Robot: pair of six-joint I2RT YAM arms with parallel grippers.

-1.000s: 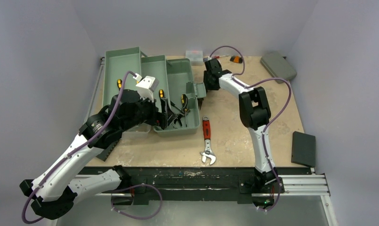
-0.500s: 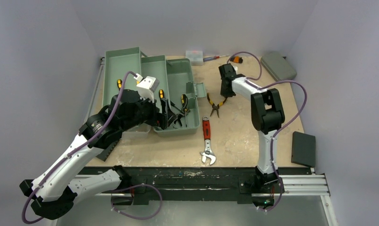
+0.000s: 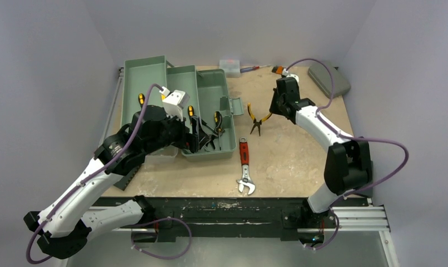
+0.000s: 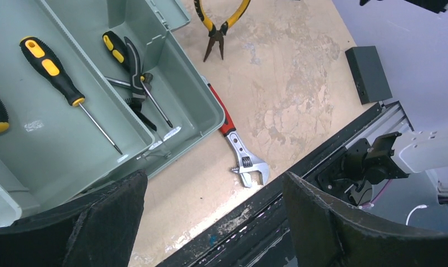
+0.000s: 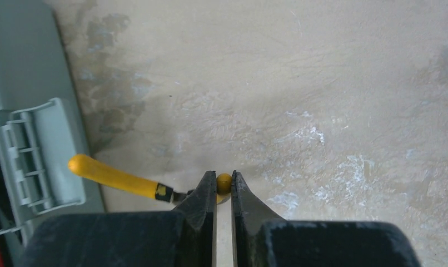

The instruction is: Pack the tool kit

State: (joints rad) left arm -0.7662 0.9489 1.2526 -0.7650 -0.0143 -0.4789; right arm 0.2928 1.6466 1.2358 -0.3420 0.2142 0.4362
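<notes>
My right gripper moves down next, lays the raised pliers on the bare tabletop beyond the wrench and releases them, since that clear spot lies below it.
The grey-green tool kit (image 3: 206, 105) stands open at the back left, with its trays folded out. It holds yellow-black screwdrivers (image 4: 59, 82) and other hand tools (image 4: 128, 62). My left gripper (image 3: 195, 139) hovers over the box's front right corner. It is wide open and empty in the left wrist view (image 4: 213, 178). My right gripper (image 3: 273, 110) is shut on the end of one yellow handle of the pliers (image 3: 255, 119), shown in the right wrist view (image 5: 223, 177). The pliers (image 4: 216, 25) sit just right of the box's latch (image 5: 41, 153). A red-handled adjustable wrench (image 3: 244, 167) lies on the table in front.
A small flat grey case (image 3: 328, 78) lies at the back right. A black block (image 3: 359, 175) sits at the right edge. A small clear box (image 3: 230, 65) and an orange item (image 3: 278, 70) are at the back. A black rail (image 3: 238, 206) runs along the front edge.
My right arm has swung right, away from the toolbox latch, uncovering the pliers. Its gripper now holds one pliers handle. The left arm has not moved.
</notes>
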